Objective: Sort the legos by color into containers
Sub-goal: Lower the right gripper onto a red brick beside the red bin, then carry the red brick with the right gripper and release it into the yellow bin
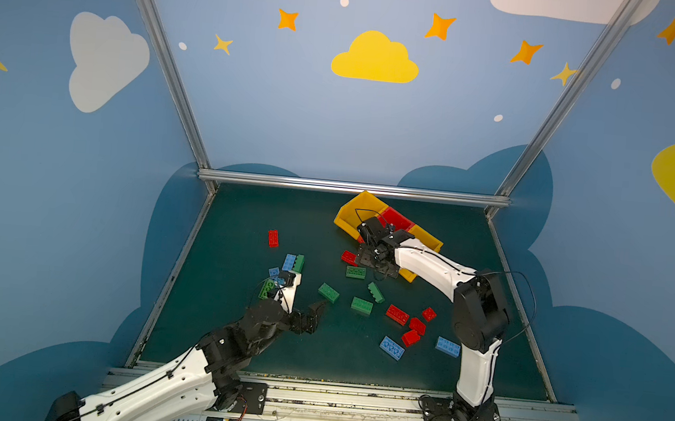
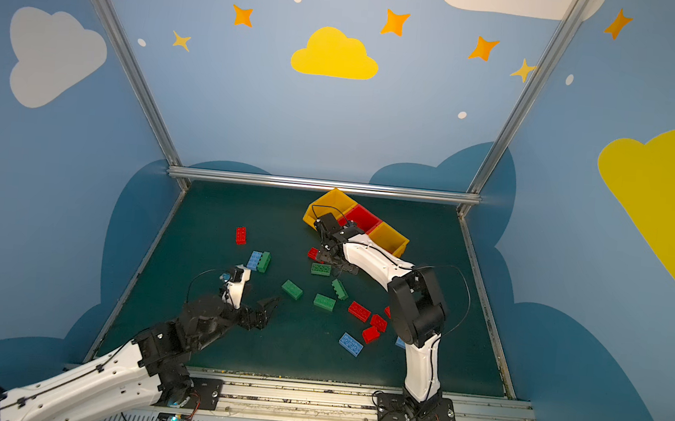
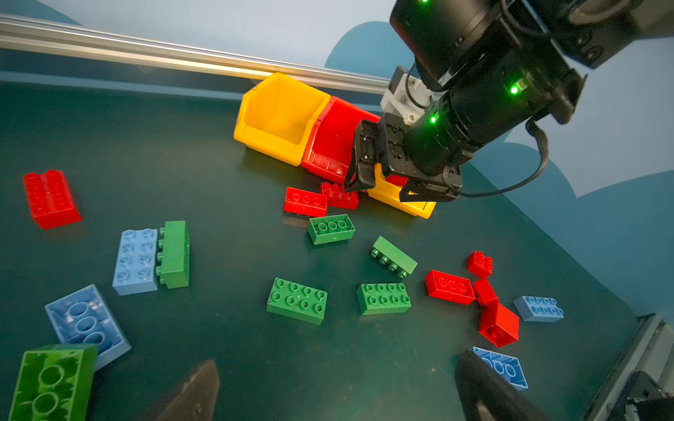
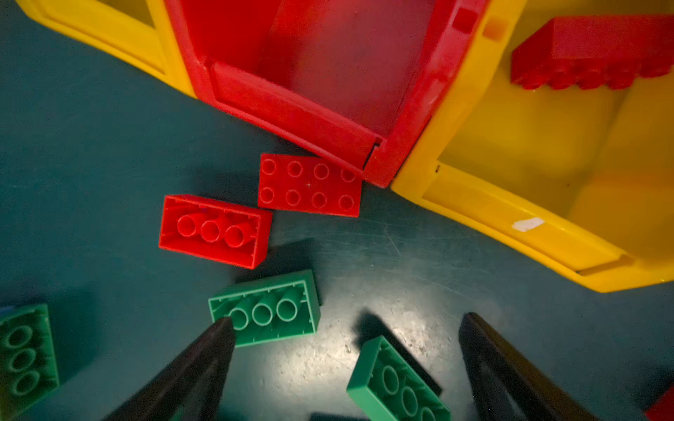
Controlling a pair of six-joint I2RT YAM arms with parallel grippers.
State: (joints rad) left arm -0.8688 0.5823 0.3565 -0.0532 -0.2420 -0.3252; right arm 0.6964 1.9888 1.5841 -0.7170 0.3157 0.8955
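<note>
Next, my right gripper moves outward and down to pinch the short ends of the studded red brick (image 4: 309, 184). The brick lies below and outward, long side against the bin.
Red, green and light blue legos lie scattered on the dark green table (image 1: 233, 335). The containers stand at the back right: a red bin (image 1: 397, 219) between a yellow bin (image 1: 363, 205) and another yellow one (image 1: 429, 238). My right gripper (image 4: 348, 320) hangs open just in front of them, nothing between its fingers. Below it lie two green bricks (image 4: 266, 310) (image 4: 394, 382), and two red bricks (image 4: 310, 186) (image 4: 215, 229) lie against the red bin's front. One red brick (image 4: 591, 51) rests inside a yellow bin (image 4: 510, 226). My left gripper (image 1: 321, 306) is open over bare mat near a green brick (image 1: 328, 293).
A red brick (image 1: 273, 238) lies alone at the left. A blue and green pair (image 1: 289, 262) sits near the left arm. Red bricks (image 1: 397, 314) and blue ones (image 1: 391, 347) lie front right. An aluminium rail (image 1: 350, 187) bounds the back.
</note>
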